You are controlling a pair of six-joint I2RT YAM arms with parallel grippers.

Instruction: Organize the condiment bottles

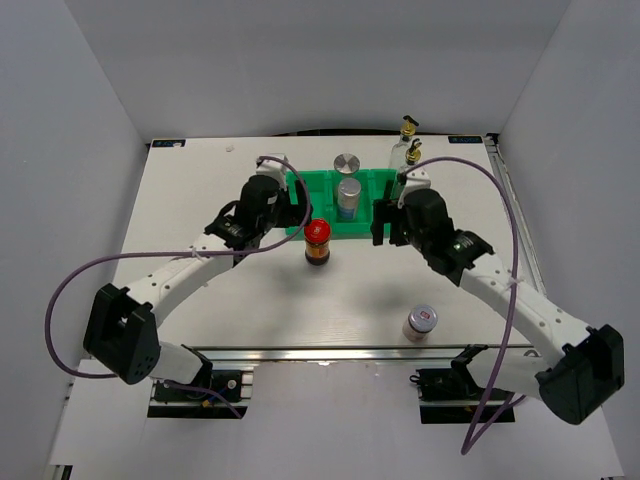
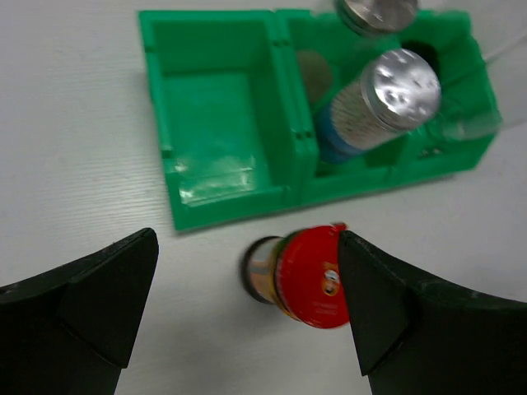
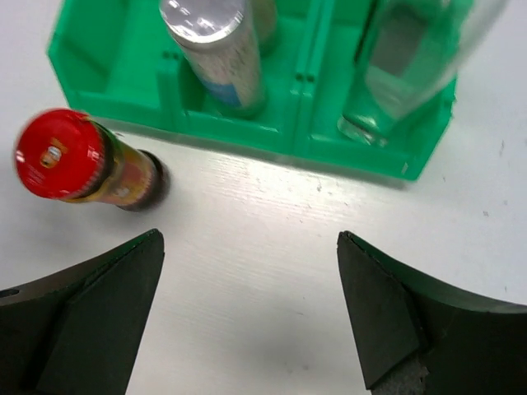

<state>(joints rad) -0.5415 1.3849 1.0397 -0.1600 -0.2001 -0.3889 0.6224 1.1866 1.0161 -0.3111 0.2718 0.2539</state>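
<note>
The jar's red lid sits below my left gripper and to its right in the top view, so next I will shift that way and lower the fingers around the lid.
The red-lidded dark jar stands on the table just in front of the green tray. My left gripper is open above it. In the left wrist view the jar lies between the fingers, close to the right fingertip, and the gripper is not closed on it. A silver-lidded shaker stands in the middle compartment, with another at its back. Two glass bottles with gold spouts stand at the tray's right end. My right gripper is open and empty over bare table.
A white-bodied shaker stands alone on the table at front right. The tray's left compartment holds nothing. White walls close in the table on the left, right and back.
</note>
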